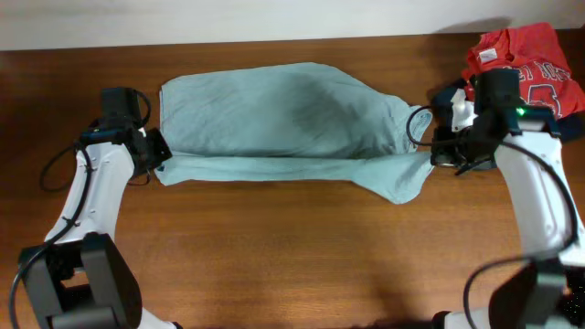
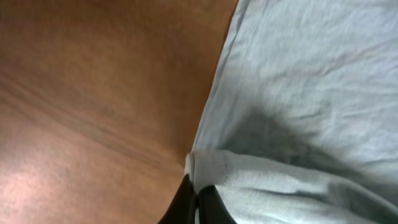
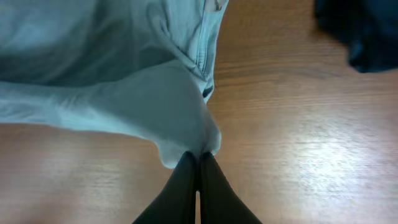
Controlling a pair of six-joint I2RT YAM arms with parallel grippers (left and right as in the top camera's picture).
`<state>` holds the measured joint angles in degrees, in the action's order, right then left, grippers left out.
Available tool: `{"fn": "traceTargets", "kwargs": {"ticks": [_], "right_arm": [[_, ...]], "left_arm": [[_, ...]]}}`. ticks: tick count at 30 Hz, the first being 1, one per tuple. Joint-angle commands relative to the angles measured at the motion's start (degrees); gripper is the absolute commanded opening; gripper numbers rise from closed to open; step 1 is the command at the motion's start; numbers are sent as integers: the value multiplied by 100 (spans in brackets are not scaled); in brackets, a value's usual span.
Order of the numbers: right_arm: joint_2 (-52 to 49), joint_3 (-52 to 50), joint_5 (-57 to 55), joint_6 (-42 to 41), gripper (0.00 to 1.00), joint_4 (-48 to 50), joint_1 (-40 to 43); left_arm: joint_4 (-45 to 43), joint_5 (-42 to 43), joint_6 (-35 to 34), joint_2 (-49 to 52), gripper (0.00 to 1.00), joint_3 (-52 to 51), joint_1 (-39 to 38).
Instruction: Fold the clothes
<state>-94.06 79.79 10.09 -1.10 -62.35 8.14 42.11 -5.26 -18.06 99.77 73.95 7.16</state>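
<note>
I should move my left gripper slightly outward and toward the shirt's middle before I release the shirt's rolled corner, because the corner sticks out past the shirt's side edge.
The clothes, one pale sage T-shirt, lie spread across the back half of the brown table, with the near edge doubled into a narrow strip. My left gripper is at the shirt's left end. In the left wrist view it is shut on a rolled corner of the fabric. At the shirt's right end is my right gripper. The right wrist view shows it shut on a bunched tip of the cloth, held well above the wood.
A red shirt with white lettering lies crumpled at the back right corner, behind my right arm. A dark navy garment sits beside it at the upper right of the right wrist view. Bare wood stretches across the front half of the table.
</note>
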Motion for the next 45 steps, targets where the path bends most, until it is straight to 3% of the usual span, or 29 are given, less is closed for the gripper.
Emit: {"fn": "traceTargets", "kwargs": {"ticks": [1,16,35,37,39,41,45], "right_arm": [[-262,-24,348,245,4,79,17],[-415,52,603,238,4,999,13],[-1482,52,623,236,4,1926,13],[-1486,52,621,234,15,1934,13],[-1484,83,621,214,41,1917,13],[-1484,144,621,195,69,1895,13],[-1484,525,573,173,80,1624,13]], "left_arm": [[-181,-105,-74,-98,1,-15,15],[-1145,-107,-74,-26,1,-15,13],[-1606,-98,-74,1298,3,-17,13],[-1600,-101,-74,1364,27,-17,13],[-1598,-101,-74,1375,54,-17,13],[-1600,-92,-74,1375,69,-7,13],[-1598,184,70,1368,76,61,7]]}}
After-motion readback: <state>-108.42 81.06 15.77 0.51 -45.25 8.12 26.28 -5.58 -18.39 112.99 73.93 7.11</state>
